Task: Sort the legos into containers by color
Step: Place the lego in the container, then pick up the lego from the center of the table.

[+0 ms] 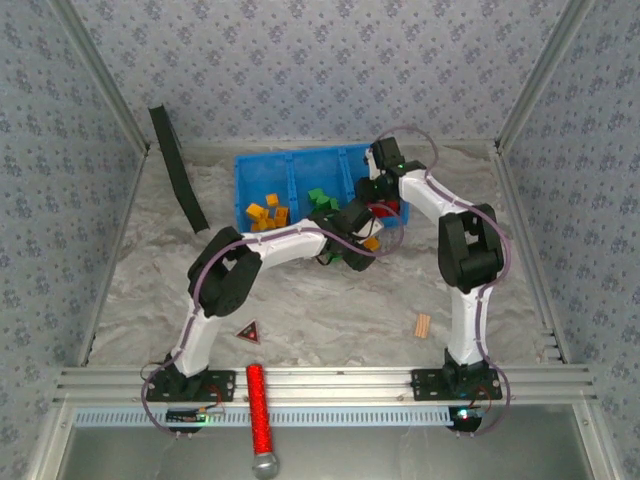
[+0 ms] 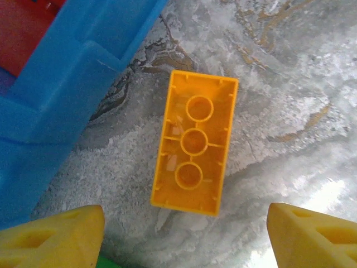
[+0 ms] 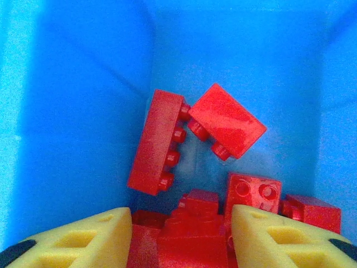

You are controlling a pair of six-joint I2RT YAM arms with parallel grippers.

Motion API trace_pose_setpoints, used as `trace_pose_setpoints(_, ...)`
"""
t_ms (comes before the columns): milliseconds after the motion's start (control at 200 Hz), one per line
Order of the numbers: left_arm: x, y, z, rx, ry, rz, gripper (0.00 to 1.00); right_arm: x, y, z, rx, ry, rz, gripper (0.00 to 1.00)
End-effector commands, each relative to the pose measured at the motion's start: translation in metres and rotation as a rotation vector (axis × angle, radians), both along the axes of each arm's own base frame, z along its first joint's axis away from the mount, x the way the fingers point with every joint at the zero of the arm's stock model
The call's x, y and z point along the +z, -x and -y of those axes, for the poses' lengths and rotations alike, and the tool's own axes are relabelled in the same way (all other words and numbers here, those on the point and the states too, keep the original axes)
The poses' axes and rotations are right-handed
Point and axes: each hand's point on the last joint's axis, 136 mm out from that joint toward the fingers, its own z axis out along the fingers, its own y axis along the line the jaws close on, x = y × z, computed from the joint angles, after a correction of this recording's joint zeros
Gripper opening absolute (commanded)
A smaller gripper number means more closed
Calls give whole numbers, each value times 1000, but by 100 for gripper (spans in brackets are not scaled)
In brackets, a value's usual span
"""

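I should next lower the open fingers of my left gripper toward the orange lego [image 2: 194,142] below them. Then I should close them across the lego's long sides that face the fingers.
An orange lego [image 2: 194,142] lies studs-down on the table, just outside the corner of the blue containers [image 2: 67,84]. My left gripper [image 2: 187,234] hovers over it, open, with its yellow fingers [image 2: 56,237] wide on either side and nothing between them. From above, the left gripper [image 1: 362,240] is at the bin's front right corner. The bin [image 1: 255,165] holds yellow legos [image 1: 265,213] on the left, green legos [image 1: 320,198] in the middle and red legos [image 3: 223,120] on the right. My right gripper [image 3: 181,234] is open inside the red compartment, above the red pile.
A tan ridged piece [image 1: 423,325] lies on the table right of centre. A dark triangle [image 1: 248,332] sits near the left arm's base. A red cylinder [image 1: 258,405] rests across the front rail. A black strip [image 1: 178,165] leans at the back left.
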Motion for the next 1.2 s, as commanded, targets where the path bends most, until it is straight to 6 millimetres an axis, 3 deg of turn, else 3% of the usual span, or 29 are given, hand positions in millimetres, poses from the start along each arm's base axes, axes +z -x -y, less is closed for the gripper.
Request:
trace_pose_setpoints(0, 3, -13, 9, 1, -9, 49, 77, 37, 7, -3, 38, -35, 47, 53)
trace_pose_setpoints(530, -24, -28, 27, 4, -26, 24, 75, 54, 37, 8, 13, -66, 59, 57)
trace_pose_setpoints(780, -38, -20, 30, 15, -19, -35, 54, 58, 37, 14, -3, -59, 68, 57)
trace_pose_setpoints(995, -46, -16, 17, 44, -68, -60, 37, 68, 43, 22, -18, -51, 76, 57)
trace_pose_setpoints(1199, -43, -8, 8, 66, -68, -82, 25, 83, 62, 50, -88, -37, 99, 57)
